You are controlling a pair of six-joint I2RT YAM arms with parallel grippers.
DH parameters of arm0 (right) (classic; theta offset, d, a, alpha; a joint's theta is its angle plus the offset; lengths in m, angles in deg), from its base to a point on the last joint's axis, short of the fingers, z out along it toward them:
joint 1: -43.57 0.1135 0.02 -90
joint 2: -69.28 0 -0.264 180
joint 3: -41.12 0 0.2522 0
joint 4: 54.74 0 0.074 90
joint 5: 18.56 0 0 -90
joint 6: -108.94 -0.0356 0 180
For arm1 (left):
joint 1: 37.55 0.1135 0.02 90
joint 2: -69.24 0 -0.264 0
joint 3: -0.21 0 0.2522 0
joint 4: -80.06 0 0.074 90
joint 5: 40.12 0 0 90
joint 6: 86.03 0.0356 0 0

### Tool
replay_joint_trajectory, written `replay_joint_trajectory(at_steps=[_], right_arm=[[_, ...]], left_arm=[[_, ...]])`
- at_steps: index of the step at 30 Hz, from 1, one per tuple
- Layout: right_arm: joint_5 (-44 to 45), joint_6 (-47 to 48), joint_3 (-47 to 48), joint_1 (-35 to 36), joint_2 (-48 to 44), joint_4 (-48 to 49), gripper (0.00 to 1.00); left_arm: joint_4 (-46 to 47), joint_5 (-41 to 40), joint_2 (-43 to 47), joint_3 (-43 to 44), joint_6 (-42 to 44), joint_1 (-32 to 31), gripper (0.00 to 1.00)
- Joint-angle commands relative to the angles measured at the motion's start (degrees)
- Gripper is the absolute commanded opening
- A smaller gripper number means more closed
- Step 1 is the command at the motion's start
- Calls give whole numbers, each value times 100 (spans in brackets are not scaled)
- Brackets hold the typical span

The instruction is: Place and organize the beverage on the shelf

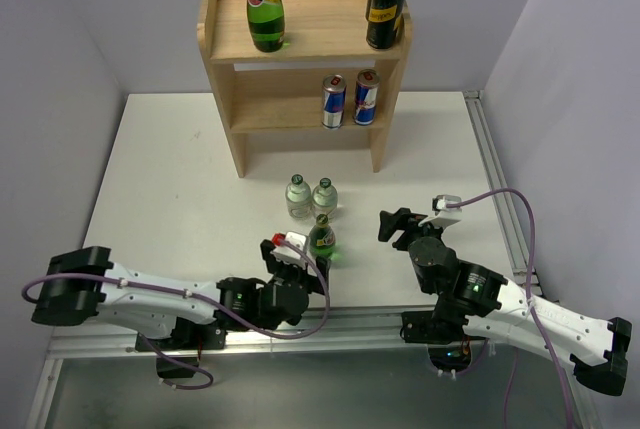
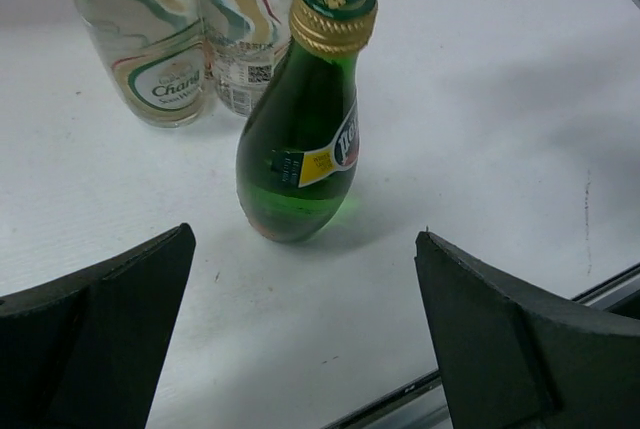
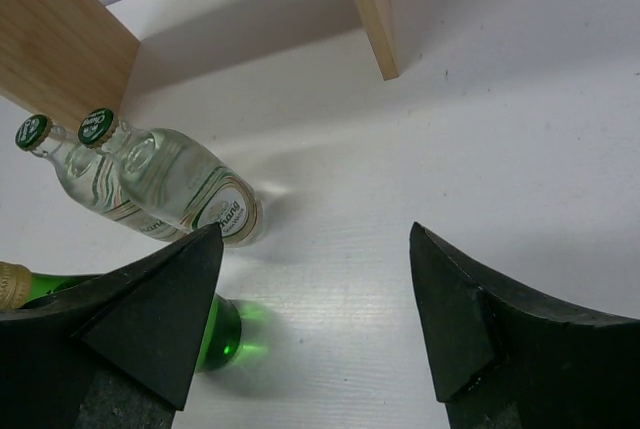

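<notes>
My left gripper moves down and outward next and closes around the small green bottle's body [image 1: 322,243] [image 2: 297,171], since the bottle stands below and outward of the open fingers.
The light-wood shelf [image 1: 305,39] stands at the back. Its top tier holds a tall green bottle [image 1: 265,9] and two black cans [image 1: 386,4]; its lower tier holds two blue-silver cans [image 1: 348,99]. On the table stand two clear bottles [image 1: 311,196] and, in front of them, a small green bottle [image 1: 321,237]. My left gripper [image 1: 293,247] is open and empty, just left of and in front of the small green bottle [image 2: 300,139], which stands ahead of the gap between the fingers. My right gripper [image 1: 398,224] is open and empty, to the right of the bottles [image 3: 190,189].
A metal rail [image 1: 495,179] runs along the table's right edge and another along the near edge [image 1: 360,321]. The shelf's legs [image 3: 370,9] show in the right wrist view. Grey walls close in the back and sides.
</notes>
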Motion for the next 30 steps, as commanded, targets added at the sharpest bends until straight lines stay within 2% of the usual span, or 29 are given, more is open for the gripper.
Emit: replay_joint_trajectory(at_steps=[1,7,18,25,30], right_arm=[[185,-18,-40,31,28,142,82],[176,-27,-31,22,54,133,82],[167,-18,-31,22,89,151,82],[114,0,-22,22,124,159,82],[114,26,-22,22,142,177,82]], left_arm=[[1272,-125,-407,-198,-14,-46,99],[2179,-46,-1364,-269,223,190,99],[3936,481,-2429,-243,988,884,98],[4641,578,-3132,-164,1216,1263,97],[4966,613,-3457,-102,1251,1412,93]])
